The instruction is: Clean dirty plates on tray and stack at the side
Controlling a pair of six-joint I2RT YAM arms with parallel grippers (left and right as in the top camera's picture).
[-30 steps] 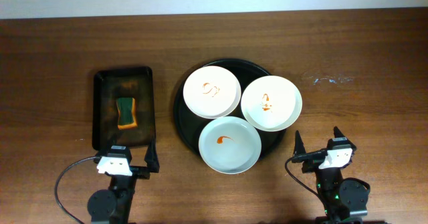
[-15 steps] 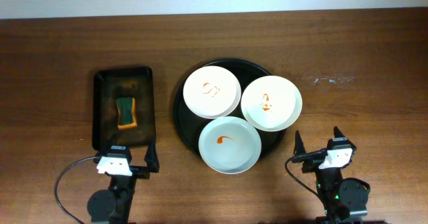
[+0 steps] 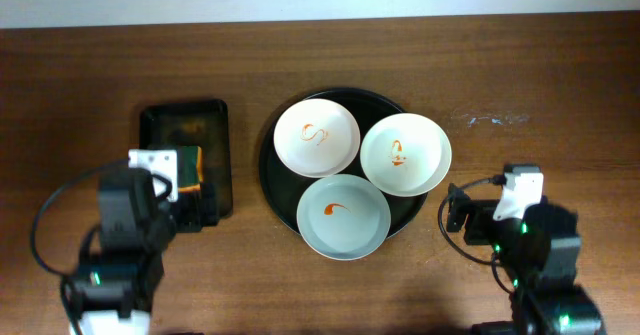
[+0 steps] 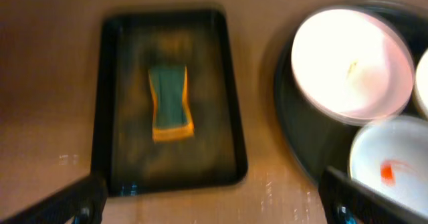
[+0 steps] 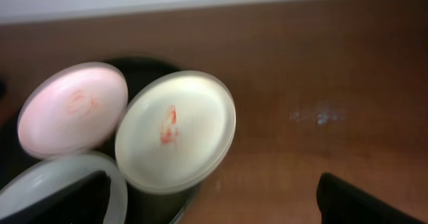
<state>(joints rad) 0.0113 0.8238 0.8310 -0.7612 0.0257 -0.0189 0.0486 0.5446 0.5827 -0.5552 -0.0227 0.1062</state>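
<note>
The left gripper should next move outward and down over the sponge's middle (image 3: 190, 166) (image 4: 170, 103), with its fingers astride the sponge's long edges, because the sponge is below and outward of the left gripper's fingers.
Three white plates with orange-red squiggles lie on the round black tray (image 3: 272, 175): one at the back left (image 3: 317, 136), one at the right (image 3: 405, 154) and one at the front (image 3: 343, 216). My left gripper (image 3: 196, 211) is open and empty above the near end of the rectangular tray. In the left wrist view (image 4: 214, 210) its fingers stand wide apart. My right gripper (image 3: 462, 215) is open and empty, just right of the round tray. In the right wrist view (image 5: 214, 207) it hovers above bare wood beside the right plate (image 5: 175, 130).
A small rectangular black tray (image 3: 185, 125) at the left holds a green and orange sponge (image 4: 170, 103), partly hidden under my left arm in the overhead view. A pale smear (image 3: 490, 119) marks the wood at the right. The table's far edge meets a white wall.
Both arms have risen from the table's near edge and moved forward. The left now hangs over the rectangular tray's near end, the right beside the round tray. The plates have not moved.
</note>
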